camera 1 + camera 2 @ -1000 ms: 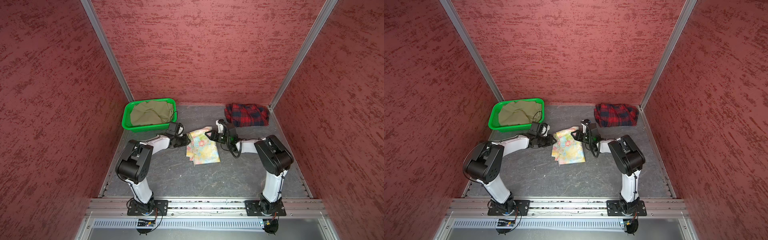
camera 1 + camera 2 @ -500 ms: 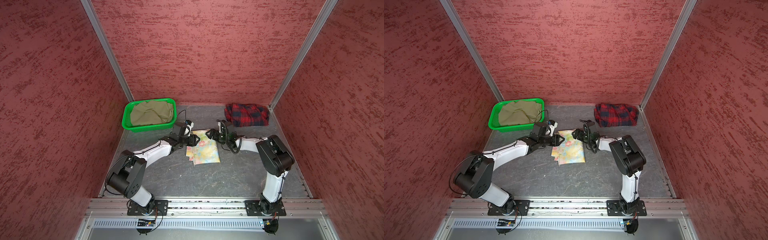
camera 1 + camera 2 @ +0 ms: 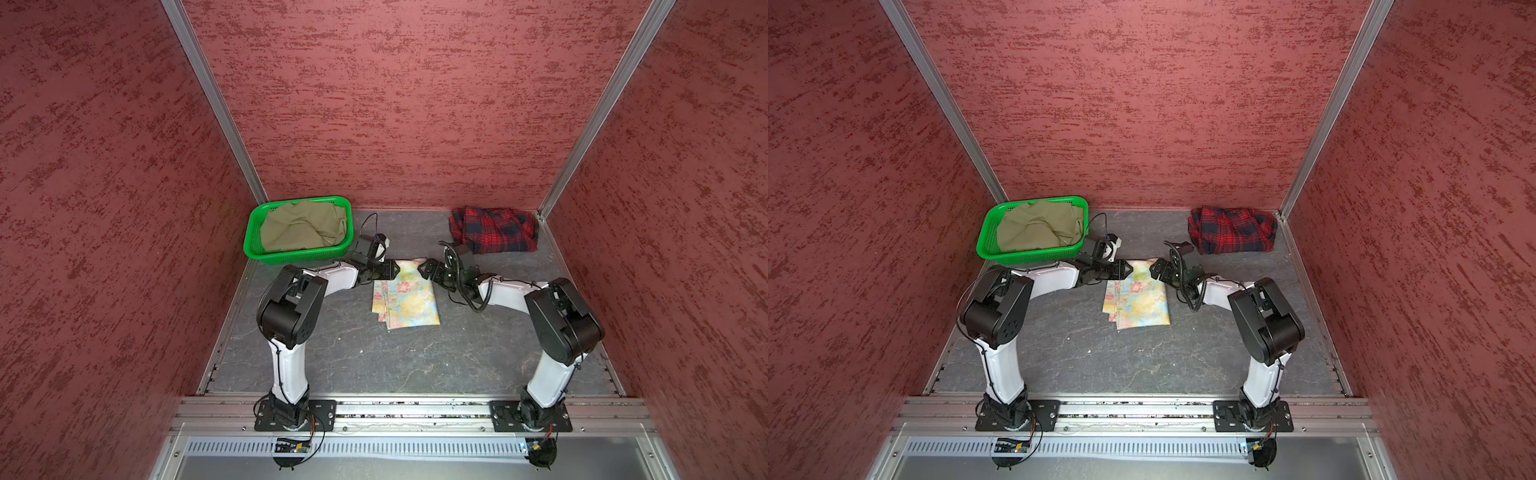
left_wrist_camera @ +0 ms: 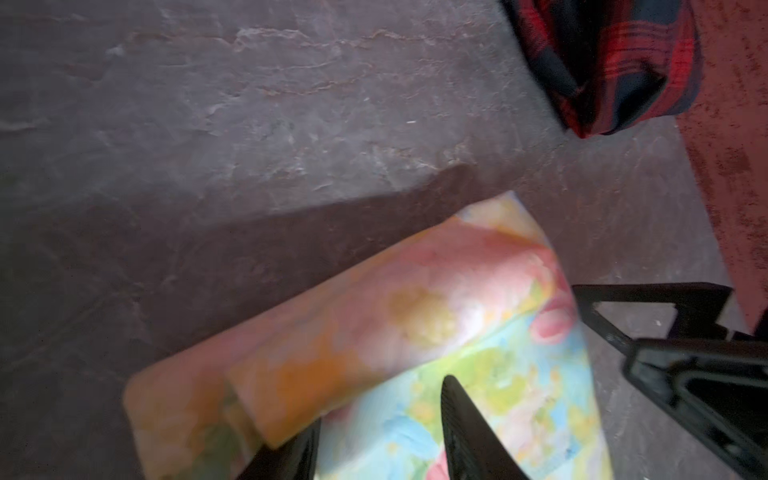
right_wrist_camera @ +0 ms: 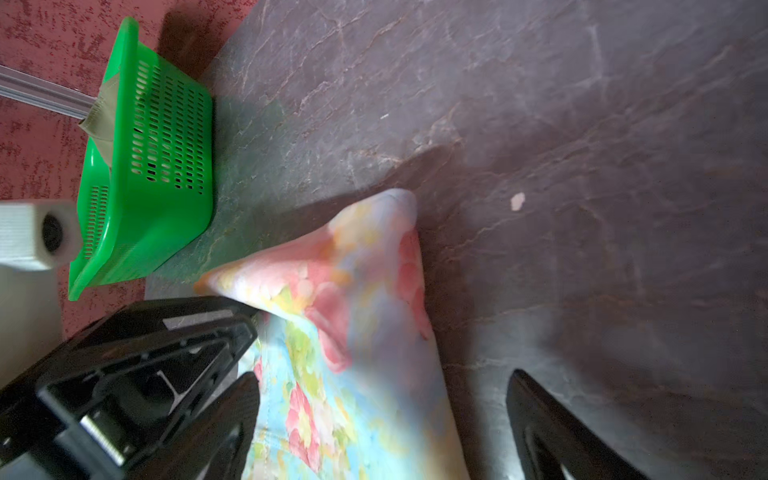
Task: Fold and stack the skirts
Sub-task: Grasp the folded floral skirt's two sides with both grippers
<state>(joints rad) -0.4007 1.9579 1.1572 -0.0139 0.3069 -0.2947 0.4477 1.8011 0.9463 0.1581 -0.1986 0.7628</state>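
Observation:
Because the skirt's side edge lies unpinched between my open fingers, I need to ease my right gripper outward onto the floral skirt's far corner (image 3: 422,261) (image 5: 387,212) and close on it.
The folded pastel floral skirt (image 3: 406,298) (image 3: 1137,298) lies mid-table. My left gripper (image 3: 395,269) (image 4: 380,401) sits at its far left corner. The jaws stand apart, and a loose fold drapes over one fingertip (image 4: 303,449). My right gripper (image 3: 422,266) (image 5: 382,374) is wide open at the far right corner and straddles the skirt's edge without pinching it. The red-and-navy plaid skirt (image 3: 494,230) (image 3: 1231,230) (image 4: 602,62) lies bunched at the back right. The olive-khaki skirt (image 3: 303,226) (image 3: 1040,228) lies crumpled in the basket.
A green perforated basket (image 3: 299,255) (image 3: 1034,255) (image 5: 158,166) stands at the back left, close behind my left wrist. Red textured walls close in the back and both sides. Bare dark table shows between the floral skirt and the front rail (image 3: 395,405).
Both grippers have opened over the last second. The floral skirt's far edge, raised a second ago, is now lower. The left arm stretched forward, then drew its elbow back up.

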